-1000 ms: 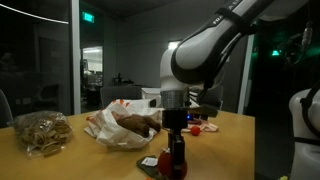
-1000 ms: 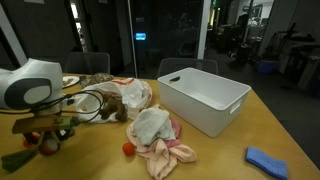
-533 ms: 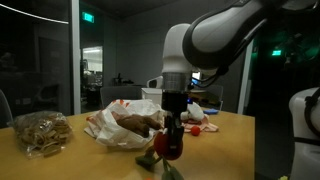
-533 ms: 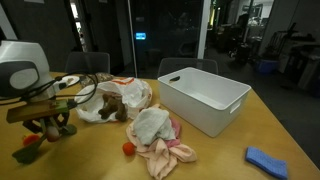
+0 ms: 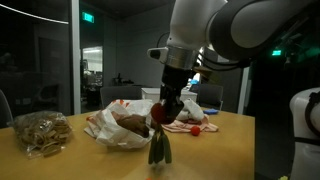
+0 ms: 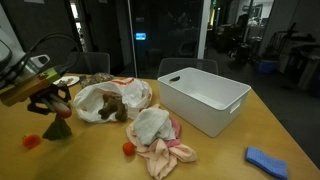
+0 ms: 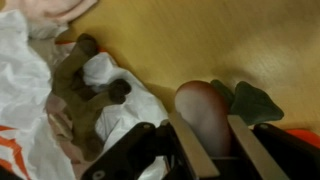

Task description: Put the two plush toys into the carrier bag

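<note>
The red plush toy still hangs outside, so it goes outward and down in my gripper into the open carrier bag (image 7: 108, 125) next, for release beside the brown plush toy (image 7: 85, 85).
My gripper (image 7: 213, 140) is shut on the red plush toy (image 7: 203, 110), with its green leafy end (image 7: 252, 100) sticking out to one side. In both exterior views the gripper holds the toy (image 5: 160, 117) in the air above the table, its leaves hanging down (image 5: 159, 148); it also shows near the bag (image 6: 57, 107). The dark brown plush toy (image 7: 85, 85) lies inside the open white carrier bag (image 7: 25, 90), also seen in both exterior views (image 5: 130, 122) (image 6: 108, 104). The carrier bag (image 5: 105, 128) (image 6: 135, 95) sits crinkled on the wooden table.
A clear bag of tan pieces (image 5: 40, 132) lies on the table. A large white bin (image 6: 203, 97) stands beside a white-and-pink soft item (image 6: 160, 135) with a small red ball (image 6: 128, 149). A blue sponge (image 6: 266, 160) lies near the table edge. Something small and red (image 6: 32, 141) lies below the gripper.
The gripper has lifted the red plush toy off the table and carried it up toward the carrier bag. The arm has risen.
</note>
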Tool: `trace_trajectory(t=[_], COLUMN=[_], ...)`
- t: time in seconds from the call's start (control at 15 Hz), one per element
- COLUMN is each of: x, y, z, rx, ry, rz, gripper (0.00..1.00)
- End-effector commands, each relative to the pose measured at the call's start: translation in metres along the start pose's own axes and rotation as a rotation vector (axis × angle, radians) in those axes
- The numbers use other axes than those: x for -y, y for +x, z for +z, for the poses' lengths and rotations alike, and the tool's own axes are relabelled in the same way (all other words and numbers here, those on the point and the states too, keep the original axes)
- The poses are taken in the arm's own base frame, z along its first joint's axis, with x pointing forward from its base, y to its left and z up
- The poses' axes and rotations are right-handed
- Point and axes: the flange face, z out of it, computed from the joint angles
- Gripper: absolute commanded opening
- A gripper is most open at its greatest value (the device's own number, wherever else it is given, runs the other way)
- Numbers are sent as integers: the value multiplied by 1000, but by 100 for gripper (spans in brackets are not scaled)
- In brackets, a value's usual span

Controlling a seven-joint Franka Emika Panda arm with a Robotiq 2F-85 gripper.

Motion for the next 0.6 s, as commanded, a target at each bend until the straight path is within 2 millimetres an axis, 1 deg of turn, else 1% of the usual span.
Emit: trace_trajectory(t=[0.0,0.2,0.4,0.53], x=[-26,-49,-73,-81], y=[28,50,64,77], z=[-7,11,43,57], rx=[-4,24,83,136], ry=[-159,-206,-221,-248], rz=[-79,-116,-154,-187], gripper=[7,8,9,9])
